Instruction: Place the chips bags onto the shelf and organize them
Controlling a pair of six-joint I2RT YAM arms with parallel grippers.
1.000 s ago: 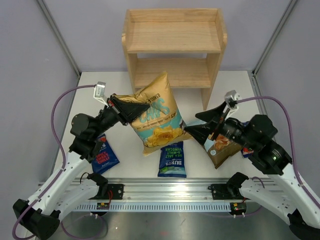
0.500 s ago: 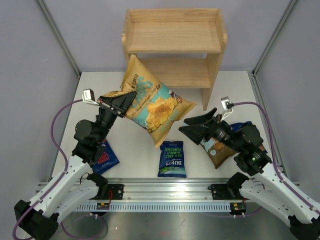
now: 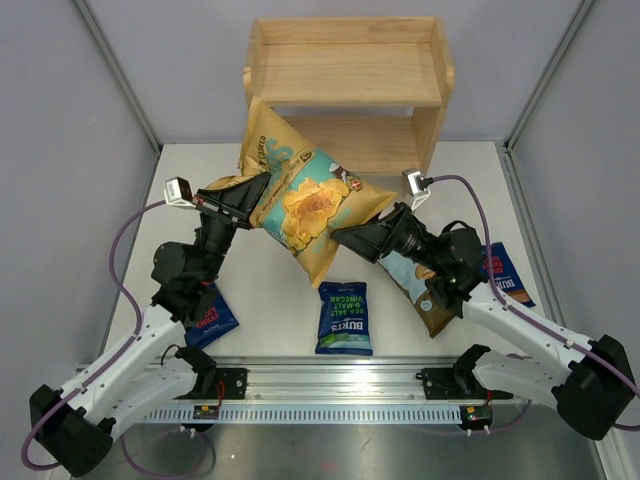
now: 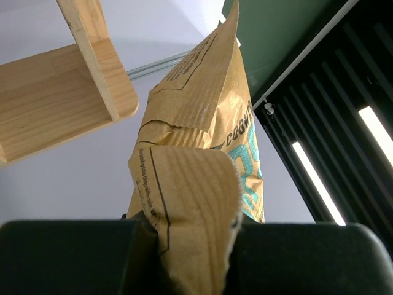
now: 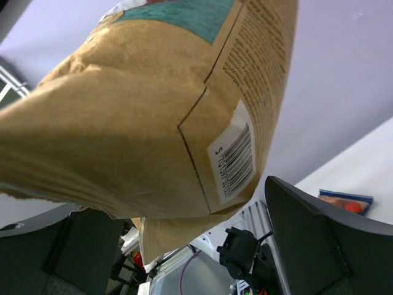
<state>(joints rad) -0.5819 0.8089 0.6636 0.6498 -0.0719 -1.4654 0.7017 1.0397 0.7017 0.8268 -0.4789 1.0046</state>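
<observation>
My right gripper shifts hardly at all and closes its spread fingers across the yellow bag's bottom end [image 3: 364,214] [image 5: 169,209] next, since that end already hangs between them.
My left gripper [image 3: 252,197] is shut on the top seam of the large yellow chips bag [image 3: 305,205] and holds it off the table, tilted, just in front of the wooden shelf [image 3: 345,75]. In the left wrist view the bag's crimped seam [image 4: 190,203] is pinched between the jaws, with the shelf [image 4: 55,104] at upper left. My right gripper [image 3: 347,238] is open at the bag's lower right edge. In the right wrist view the bag's back [image 5: 141,110] hangs between the spread fingers [image 5: 325,239]. The cassava bag [image 3: 425,292] lies under the right arm.
A green-lettered Burts bag [image 3: 345,318] lies at the front centre. A red-lettered one [image 3: 207,312] lies front left under the left arm, another [image 3: 505,272] at the right. Both shelf tiers hold nothing. A rail [image 3: 330,382] runs along the near edge.
The left gripper has lifted and turned the yellow bag toward the shelf. The right arm has swung left from the cassava bag up to the yellow bag's lower edge, jaws open.
</observation>
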